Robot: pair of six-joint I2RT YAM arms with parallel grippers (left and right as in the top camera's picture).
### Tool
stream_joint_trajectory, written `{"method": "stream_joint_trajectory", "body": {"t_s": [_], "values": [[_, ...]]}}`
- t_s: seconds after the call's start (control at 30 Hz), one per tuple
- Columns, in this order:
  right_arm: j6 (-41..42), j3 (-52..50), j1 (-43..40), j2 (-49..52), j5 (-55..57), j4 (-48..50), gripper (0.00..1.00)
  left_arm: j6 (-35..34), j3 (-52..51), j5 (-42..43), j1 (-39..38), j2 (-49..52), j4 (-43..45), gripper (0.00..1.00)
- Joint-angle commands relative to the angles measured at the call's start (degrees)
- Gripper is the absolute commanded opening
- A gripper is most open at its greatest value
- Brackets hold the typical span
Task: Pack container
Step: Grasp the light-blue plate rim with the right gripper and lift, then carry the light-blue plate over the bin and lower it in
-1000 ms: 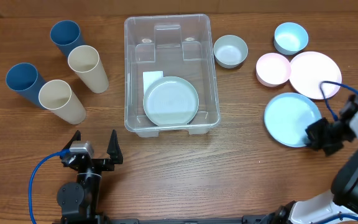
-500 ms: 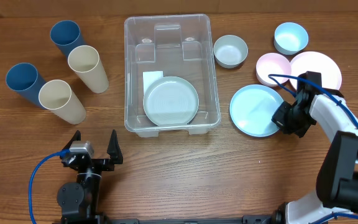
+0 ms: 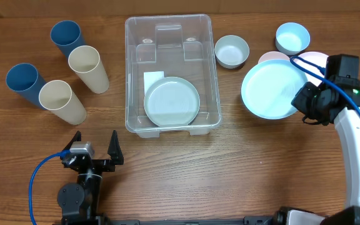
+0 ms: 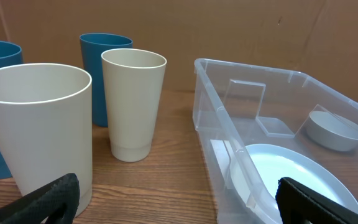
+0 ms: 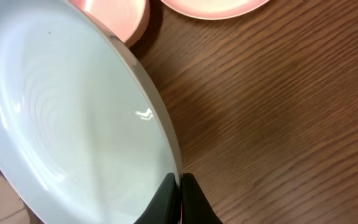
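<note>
My right gripper carries the light blue plate over the container's side and down onto a pale green plate [image 3: 172, 101] next, since that one lies flat in the container.
The clear container [image 3: 130, 75] stands at the table's middle with a pale green plate [image 3: 172, 101] and a white label [image 3: 153, 81] inside; it also shows in the left wrist view [image 4: 210, 118]. My right gripper [image 3: 305, 103] is shut on the rim of a light blue plate [image 3: 270, 87] and holds it lifted, right of the container; in the right wrist view the fingers [image 5: 180, 186] pinch that plate [image 5: 73, 124]. My left gripper [image 3: 95, 145] is open and empty near the front edge, its fingertips [image 4: 173, 199] wide apart.
Two blue cups [image 3: 22, 81] [image 3: 66, 36] and two cream cups [image 3: 61, 100] [image 3: 87, 67] stand left. A grey-green bowl [image 3: 232, 51], blue bowl [image 3: 292, 37], pink bowl [image 3: 269, 57] and pink plate [image 3: 320, 57] sit at the right, partly under the lifted plate.
My right gripper has lifted the light blue plate off the table and carried it up and toward the back, over the pink bowl and plate. The left arm has not moved.
</note>
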Motion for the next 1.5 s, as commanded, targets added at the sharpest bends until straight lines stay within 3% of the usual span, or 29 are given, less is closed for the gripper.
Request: {"method": "stream_joint_trajectory", "body": {"t_s": [0.0,0.27,0.6,0.87,1.17,1.2,1.23,1.33,1.47], "values": [[-0.7,4.5,0.5,-5.2,-2.3,-1.2,0.04,-0.5,-0.2,0.0,0.6,-0.5,-0.1,1.00],[-0.6,8.3,10.7,-14.3,-9.8,-0.5,0.04,-0.5,-0.2,0.0,0.6,-0.5,-0.1,1.00],[4.6,8.3,36.3,-4.9,-3.7,13.1,0.04,-0.5,-0.2,0.0,0.6,-0.5,-0.1,1.00],[4.5,8.3,39.3,14.0,-3.7,20.2,0.04,-0.5,-0.2,0.0,0.6,-0.5,-0.1,1.00],[4.3,8.3,39.3,23.5,-3.4,21.5,0.04,-0.5,-0.2,0.0,0.6,-0.5,-0.1,1.00],[4.3,8.3,39.3,23.5,-3.1,21.5,0.08,-0.5,-0.2,0.0,0.6,-0.5,-0.1,1.00],[4.3,8.3,39.3,23.5,-3.0,21.5,0.19,-0.5,-0.2,0.0,0.6,-0.5,-0.1,1.00],[4.3,8.3,39.3,23.5,-3.0,21.1,0.35,-0.5,-0.2,0.0,0.6,-0.5,-0.1,1.00],[1.3,8.9,39.6,23.5,-4.3,20.9,0.36,-0.5,-0.2,0.0,0.6,-0.5,-0.1,1.00]]}}
